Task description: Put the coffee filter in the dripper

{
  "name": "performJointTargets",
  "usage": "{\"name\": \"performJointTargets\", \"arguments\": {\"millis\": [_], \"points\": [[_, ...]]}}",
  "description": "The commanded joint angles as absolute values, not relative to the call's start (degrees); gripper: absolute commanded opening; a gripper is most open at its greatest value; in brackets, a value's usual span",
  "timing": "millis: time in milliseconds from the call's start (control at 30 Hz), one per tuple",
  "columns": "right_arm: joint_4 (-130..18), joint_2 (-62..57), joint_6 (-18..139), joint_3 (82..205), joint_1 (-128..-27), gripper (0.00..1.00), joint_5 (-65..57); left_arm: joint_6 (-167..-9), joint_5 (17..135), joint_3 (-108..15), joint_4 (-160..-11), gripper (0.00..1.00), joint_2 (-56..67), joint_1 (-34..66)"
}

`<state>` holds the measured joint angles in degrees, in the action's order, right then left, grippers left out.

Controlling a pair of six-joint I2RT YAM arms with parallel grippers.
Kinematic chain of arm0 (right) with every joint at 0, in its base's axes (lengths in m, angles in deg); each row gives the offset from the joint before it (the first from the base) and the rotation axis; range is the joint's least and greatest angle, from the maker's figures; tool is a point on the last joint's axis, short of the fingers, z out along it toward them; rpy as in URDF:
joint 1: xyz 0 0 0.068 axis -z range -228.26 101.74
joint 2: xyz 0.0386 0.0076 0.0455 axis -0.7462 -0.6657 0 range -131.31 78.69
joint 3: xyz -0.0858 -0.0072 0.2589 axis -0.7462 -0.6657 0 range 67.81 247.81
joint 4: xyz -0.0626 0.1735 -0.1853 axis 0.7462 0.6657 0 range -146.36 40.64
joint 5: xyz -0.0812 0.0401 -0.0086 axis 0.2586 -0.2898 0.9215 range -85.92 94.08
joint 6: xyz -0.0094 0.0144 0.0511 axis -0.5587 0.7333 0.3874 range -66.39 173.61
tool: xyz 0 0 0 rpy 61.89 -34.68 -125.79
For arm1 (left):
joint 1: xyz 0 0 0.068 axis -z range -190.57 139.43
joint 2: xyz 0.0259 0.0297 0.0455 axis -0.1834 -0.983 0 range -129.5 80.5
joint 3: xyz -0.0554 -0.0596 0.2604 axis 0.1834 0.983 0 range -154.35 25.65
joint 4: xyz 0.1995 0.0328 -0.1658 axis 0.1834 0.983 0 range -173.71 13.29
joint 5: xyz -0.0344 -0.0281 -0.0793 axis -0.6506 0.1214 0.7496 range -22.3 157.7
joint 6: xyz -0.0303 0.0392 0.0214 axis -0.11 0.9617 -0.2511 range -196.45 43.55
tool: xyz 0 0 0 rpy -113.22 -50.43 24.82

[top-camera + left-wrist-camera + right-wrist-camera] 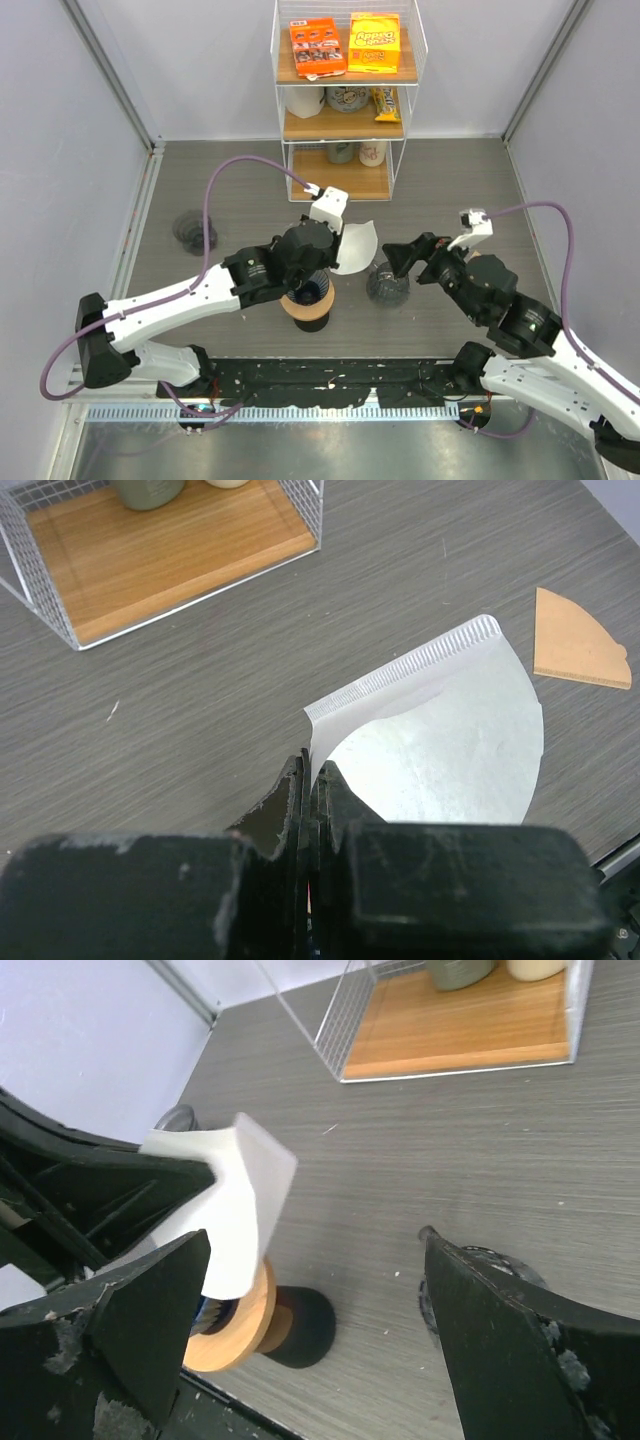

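My left gripper moves back and down over the dripper's opening [311, 291] next and releases the filter, since the dripper stands below and back from the gripper.
My left gripper [336, 252] is shut on the corner of a white paper coffee filter [359, 246], which it holds in the air up and to the right of the dripper [308, 300]. The dripper has a wooden collar and a black base. In the left wrist view the jaws [313, 770] pinch the filter [450, 750] at its seam edge. My right gripper [400, 260] is open and empty, right of the dripper. The right wrist view shows the filter [240, 1200] above the dripper's collar [238, 1328], with my gripper [316, 1238] spread wide.
A dark round object [387, 286] sits under my right gripper, and another one [193, 230] lies at far left. A wire shelf [345, 100] with boxes and cups stands at the back. A brown wedge-shaped filter [578, 642] lies on the table.
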<state>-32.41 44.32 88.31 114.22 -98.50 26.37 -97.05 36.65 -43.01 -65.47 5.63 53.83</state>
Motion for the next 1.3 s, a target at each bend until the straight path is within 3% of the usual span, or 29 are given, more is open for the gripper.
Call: {"name": "performJointTargets", "arguments": {"millis": [0, 300, 500, 800, 1267], "points": [[-33.69, 49.68, 89.38, 110.88, -98.36, 0.96, 35.19, -98.25, 34.48, -44.74, -62.80, 0.00, 8.87, 53.59], [-20.33, 47.85, 93.77, 108.16, -98.45, 0.95, 48.73, -101.85, 35.71, -55.90, -42.86, 0.00, 11.24, 52.10], [-20.58, 44.77, 91.67, 107.27, -98.27, 0.96, 51.27, -105.63, 43.25, -53.72, -33.10, 0.00, 17.83, 50.17], [-26.30, 43.10, 86.92, 104.55, -98.18, 0.95, 49.70, -106.42, 56.97, -47.48, -30.09, 0.00, 24.34, 48.32], [-27.44, 38.61, 85.25, 105.08, -98.01, 0.96, 47.15, -105.46, 64.18, -48.27, -30.62, 0.00, 16.43, 44.02]]}}
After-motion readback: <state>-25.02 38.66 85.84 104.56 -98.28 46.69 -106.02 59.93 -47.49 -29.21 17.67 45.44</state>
